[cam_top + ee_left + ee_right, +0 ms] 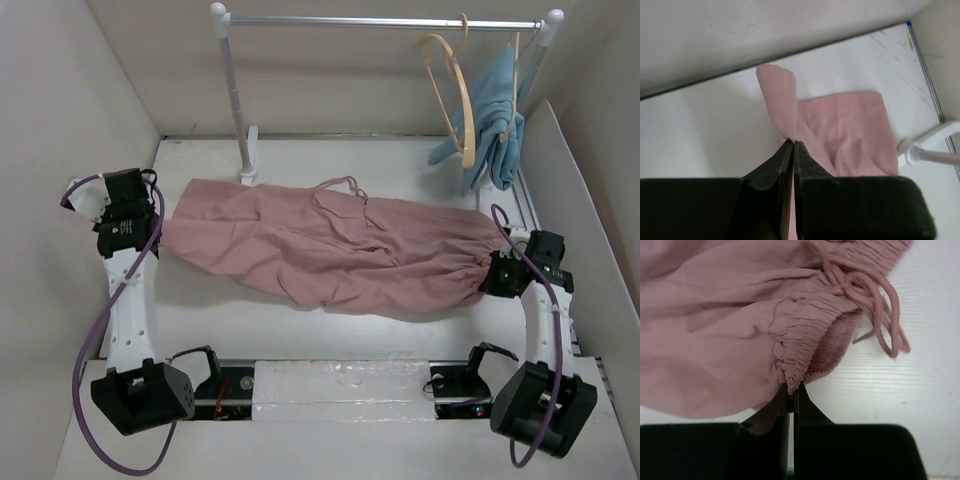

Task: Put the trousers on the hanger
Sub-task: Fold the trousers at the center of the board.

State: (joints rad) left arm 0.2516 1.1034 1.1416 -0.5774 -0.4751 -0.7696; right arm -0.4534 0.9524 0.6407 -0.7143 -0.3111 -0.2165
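My right gripper carries the trousers' pinched edge outward next, over the elastic band's far corner lying outward of it, and will release to narrow the wide-spread trousers.
The dusty-pink trousers (330, 245) lie stretched across the table between both grippers. My left gripper (160, 237) is shut on their left end; the left wrist view shows its jaws (792, 144) pinching a fold of the pink cloth (845, 130). My right gripper (492, 272) is shut on the right end; the right wrist view shows its jaws (791, 389) closed on the gathered elastic band (805, 335), with a cord (885, 315) lying beside it. The pale tan wooden hanger (450, 95) hangs empty from the rail at the back right.
A white clothes rack, with rail (380, 22) and left post (235, 90), stands at the back; its foot shows in the left wrist view (922, 152). A light-blue garment (495, 120) hangs on a second hanger beside the tan one. Walls close in on both sides.
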